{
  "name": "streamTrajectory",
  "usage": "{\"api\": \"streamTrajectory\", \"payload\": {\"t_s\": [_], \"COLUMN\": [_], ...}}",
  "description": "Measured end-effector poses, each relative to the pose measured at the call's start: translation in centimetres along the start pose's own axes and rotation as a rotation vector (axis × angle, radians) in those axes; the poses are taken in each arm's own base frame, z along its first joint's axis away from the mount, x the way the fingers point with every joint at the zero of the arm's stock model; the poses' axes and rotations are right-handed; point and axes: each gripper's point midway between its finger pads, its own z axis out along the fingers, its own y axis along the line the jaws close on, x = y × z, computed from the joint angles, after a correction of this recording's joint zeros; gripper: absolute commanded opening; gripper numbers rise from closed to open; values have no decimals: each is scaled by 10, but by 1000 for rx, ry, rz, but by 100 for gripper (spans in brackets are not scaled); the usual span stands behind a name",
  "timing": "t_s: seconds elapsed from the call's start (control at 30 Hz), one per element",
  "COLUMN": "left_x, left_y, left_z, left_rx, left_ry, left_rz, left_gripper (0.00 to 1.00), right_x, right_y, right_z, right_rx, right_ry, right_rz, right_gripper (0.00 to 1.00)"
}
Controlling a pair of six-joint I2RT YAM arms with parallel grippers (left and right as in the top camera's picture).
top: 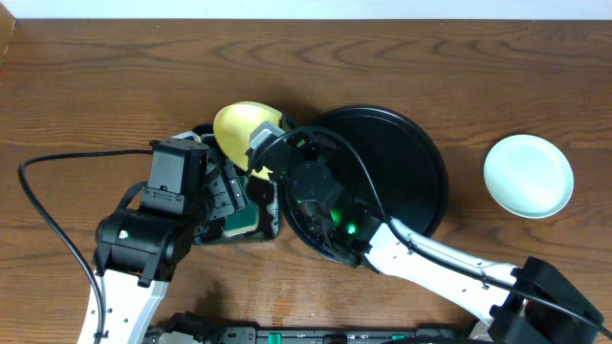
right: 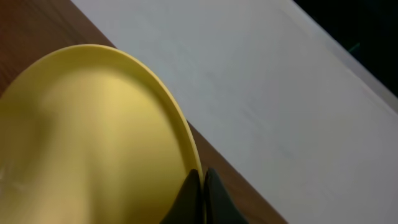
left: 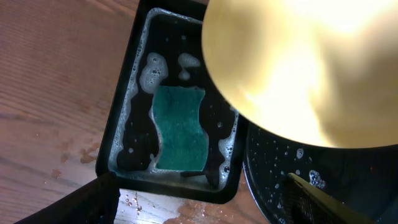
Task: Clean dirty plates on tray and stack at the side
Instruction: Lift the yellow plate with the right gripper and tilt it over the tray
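Observation:
I will carry the yellow plate (top: 239,126) across to the mint-blue plate (top: 528,175), lower it there and let go, because the mint-blue plate is below my right gripper and to its right in the overhead view.
My right gripper (right: 200,182) is shut on the rim of the pale yellow plate (right: 87,137) and holds it tilted in the air. In the overhead view the plate (top: 239,126) hangs over the far end of the small rectangular tray, just left of the large round black tray (top: 416,182), with the right gripper (top: 268,153) at its edge. My left gripper (left: 193,211) is open and empty, above the near end of the rectangular tray. The yellow plate (left: 298,68) is above and to its right. A mint-blue plate (top: 528,175) lies on the table at the right.
The rectangular black tray (left: 121,112) holds soapy water and a green sponge (left: 180,127). Water drops wet the wood in front of it. The round tray's wet rim (left: 264,186) sits right beside it. The left arm's cable (top: 57,167) loops over the table's left side.

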Motion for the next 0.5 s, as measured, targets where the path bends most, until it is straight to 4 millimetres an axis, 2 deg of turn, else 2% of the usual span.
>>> {"api": "streamTrajectory", "payload": {"t_s": [0.13,0.27,0.4,0.5], "left_x": [0,0,0,0], "left_y": [0,0,0,0], "left_z": [0,0,0,0], "left_rx": [0,0,0,0], "left_ry": [0,1,1,2], "left_rz": [0,0,0,0], "left_gripper": [84,84,84,84], "right_x": [6,23,57,83], "right_y": [2,-4,-17,-32], "right_z": [0,-1,-7,-12], "right_rx": [-7,35,53,-5], "right_ry": [26,102,238,326], "right_rz": [13,1,47,137], "right_gripper": [1,1,1,1]}}
